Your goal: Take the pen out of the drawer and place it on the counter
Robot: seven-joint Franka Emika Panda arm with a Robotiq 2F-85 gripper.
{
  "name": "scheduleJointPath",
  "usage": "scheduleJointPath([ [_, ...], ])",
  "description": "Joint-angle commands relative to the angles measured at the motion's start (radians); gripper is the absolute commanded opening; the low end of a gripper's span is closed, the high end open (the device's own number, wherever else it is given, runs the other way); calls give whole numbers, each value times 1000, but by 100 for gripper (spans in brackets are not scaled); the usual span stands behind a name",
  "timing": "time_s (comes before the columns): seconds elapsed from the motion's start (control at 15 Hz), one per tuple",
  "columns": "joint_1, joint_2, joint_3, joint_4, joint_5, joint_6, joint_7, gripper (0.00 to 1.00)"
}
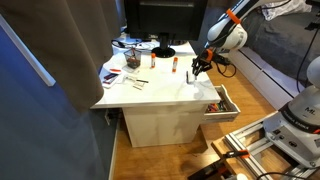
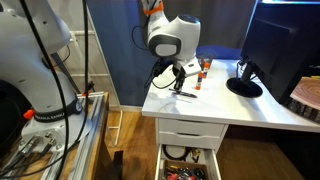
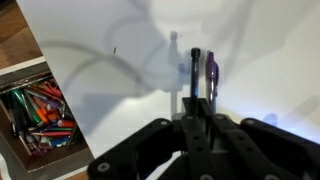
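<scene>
The dark pen still hangs above its shadow, so it goes down with my gripper to the white counter [image 2: 182, 96] [image 3: 184, 74] beside the purple pen next for release there.
My gripper [image 1: 200, 68] [image 2: 180, 82] hangs just above the white counter [image 1: 165, 92] [image 2: 235, 108], near its edge. In the wrist view the jaws [image 3: 197, 122] are shut on a dark pen [image 3: 196, 72] that sticks out from between the fingers over the white top. A purple click pen lies beside it. The white drawer [image 1: 224, 104] [image 2: 188, 168] stands pulled open below the counter, with several coloured pens [image 3: 42, 112] lying in it.
A black monitor stand [image 1: 162, 50] [image 2: 244, 84], papers [image 1: 122, 72] and small red items [image 1: 172, 64] [image 2: 203, 68] are at the back of the counter. My own arm [image 2: 45, 60] and metal frames [image 1: 270, 140] stand beside the counter.
</scene>
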Motion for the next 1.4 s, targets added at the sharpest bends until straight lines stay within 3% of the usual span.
scheduleJointPath([
  [0.0,178,29,-166,51,65,-27,-27,2],
  [0.4,305,65,-288,82,51,-24,-49,2],
  [0.8,335,99,-297,95,51,-10,-114,2],
  [0.93,346,95,-308,88,40,-1,-121,35],
  [1.13,354,50,-315,61,31,-22,-134,55],
  [1.33,333,-23,-278,26,56,-36,-190,76],
])
